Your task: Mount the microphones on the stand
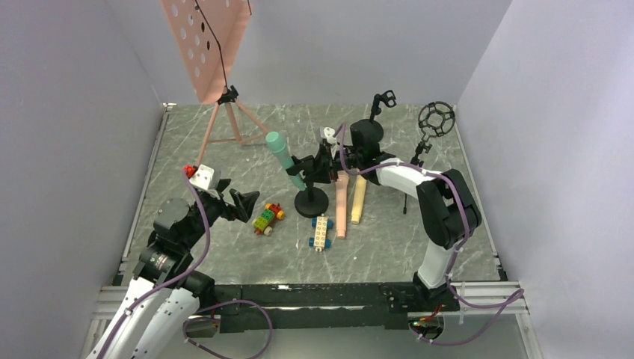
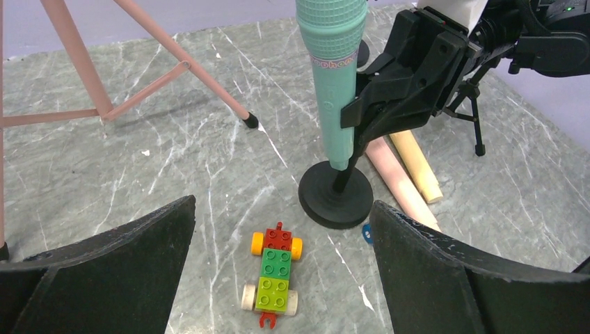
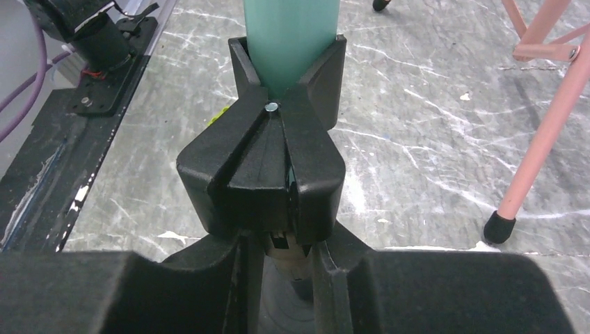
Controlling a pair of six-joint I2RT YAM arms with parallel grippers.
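My right gripper should next move the stand it is holding outward onto the bare tabletop (image 1: 307,140) beside the pink tripod and let go of the stand's neck, because that spot is clear.
The mint green microphone (image 1: 282,158) stands tilted in the clip (image 3: 268,163) of a black stand with a round base (image 1: 312,203); it also shows in the left wrist view (image 2: 332,76). My right gripper (image 1: 320,166) is shut on the stand's neck, just below that clip, as the right wrist view (image 3: 285,254) shows. The salmon pink microphone (image 1: 342,208) and the pale tan-yellow microphone (image 1: 359,199) lie side by side on the table just right of the base. My left gripper (image 1: 243,203) is open and empty, hovering over a toy-brick car (image 2: 273,277).
A second toy-brick car (image 1: 321,232) lies in front of the base. A pink tripod (image 1: 224,127) with a perforated panel stands at the back left. A second black clip stand (image 1: 368,129) and a ring shock-mount stand (image 1: 436,118) stand at the back right.
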